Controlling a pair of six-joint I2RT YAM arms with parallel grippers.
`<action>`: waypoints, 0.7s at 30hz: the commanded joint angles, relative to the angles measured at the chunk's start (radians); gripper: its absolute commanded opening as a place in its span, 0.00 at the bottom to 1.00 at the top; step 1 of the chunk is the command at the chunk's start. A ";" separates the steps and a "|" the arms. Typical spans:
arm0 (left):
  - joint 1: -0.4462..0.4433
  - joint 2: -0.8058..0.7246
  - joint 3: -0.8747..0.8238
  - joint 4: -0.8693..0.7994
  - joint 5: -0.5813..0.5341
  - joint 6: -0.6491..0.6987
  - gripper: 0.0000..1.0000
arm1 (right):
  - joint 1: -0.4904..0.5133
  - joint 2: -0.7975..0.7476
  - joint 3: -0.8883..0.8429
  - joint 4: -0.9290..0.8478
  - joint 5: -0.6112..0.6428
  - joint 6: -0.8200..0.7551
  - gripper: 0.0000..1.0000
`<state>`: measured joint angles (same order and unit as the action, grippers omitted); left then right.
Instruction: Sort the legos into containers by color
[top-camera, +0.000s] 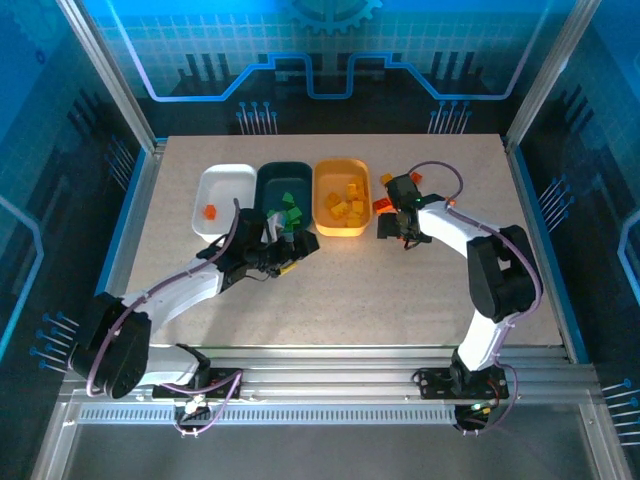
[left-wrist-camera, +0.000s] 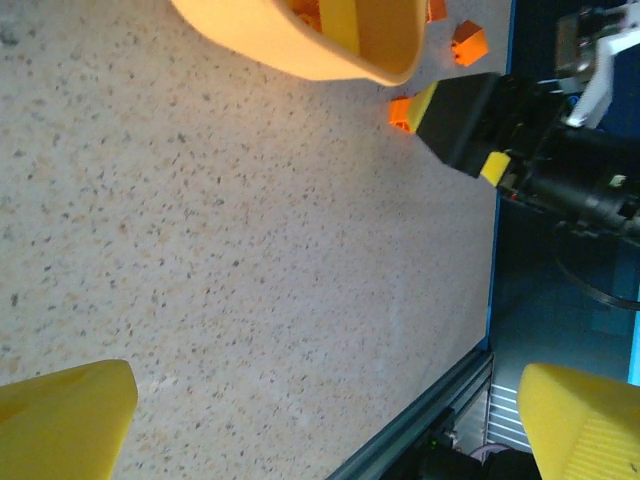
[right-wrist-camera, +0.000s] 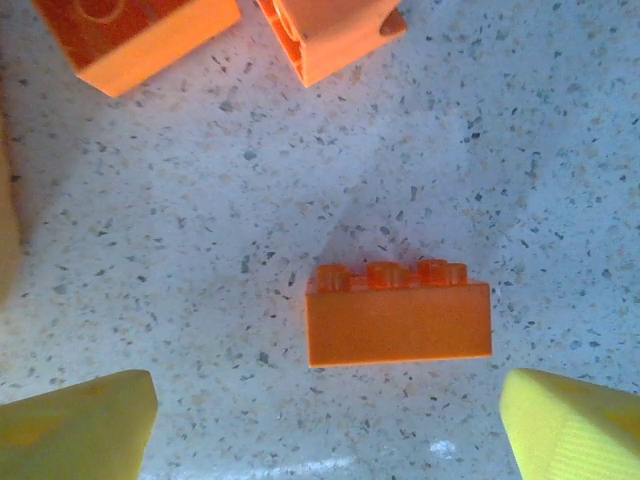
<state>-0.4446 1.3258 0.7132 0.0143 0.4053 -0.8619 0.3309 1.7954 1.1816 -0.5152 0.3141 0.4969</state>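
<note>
The right gripper moves down over the nearest red-orange brick (right-wrist-camera: 399, 320) next, fingers on either side of its short ends. The brick lies lengthwise below, shorter than the open gap between the fingers.
Three containers stand in a row at the back: a white tub (top-camera: 225, 180) with one red-orange lego (top-camera: 209, 211), a dark teal tub (top-camera: 268, 190) with green legos (top-camera: 287, 210), and an orange tub (top-camera: 325, 205) (left-wrist-camera: 300, 45) with yellow-orange legos (top-camera: 345, 200). My right gripper (top-camera: 388, 228) (right-wrist-camera: 325, 430) is open just right of the orange tub. A red-orange brick (right-wrist-camera: 398, 315) lies on the table between its yellow fingers (right-wrist-camera: 75, 425), touching neither. Two more red-orange bricks (right-wrist-camera: 140, 35) (right-wrist-camera: 330, 30) lie beyond it. My left gripper (top-camera: 298, 243) (left-wrist-camera: 320, 430) is open and empty in front of the teal tub.
Loose red-orange bricks (top-camera: 387, 179) (top-camera: 413, 178) lie right of the orange tub, near the right arm's wrist. In the left wrist view two of them (left-wrist-camera: 470, 42) (left-wrist-camera: 400, 112) sit beside the right gripper's black body (left-wrist-camera: 465, 120). The table's near edge rail (left-wrist-camera: 430, 420) runs close by.
</note>
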 joint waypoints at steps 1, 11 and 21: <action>-0.003 0.022 0.033 0.008 -0.019 0.021 0.99 | -0.039 0.065 0.013 -0.013 -0.001 0.000 0.91; -0.002 -0.023 0.046 -0.078 -0.056 0.051 0.99 | -0.095 0.143 0.081 0.010 -0.078 0.002 0.64; 0.140 -0.116 0.062 -0.193 -0.068 0.070 0.99 | -0.027 -0.030 0.062 0.009 -0.018 0.002 0.38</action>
<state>-0.3721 1.2675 0.7513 -0.1120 0.3485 -0.8112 0.2611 1.8751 1.2392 -0.4980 0.2611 0.4934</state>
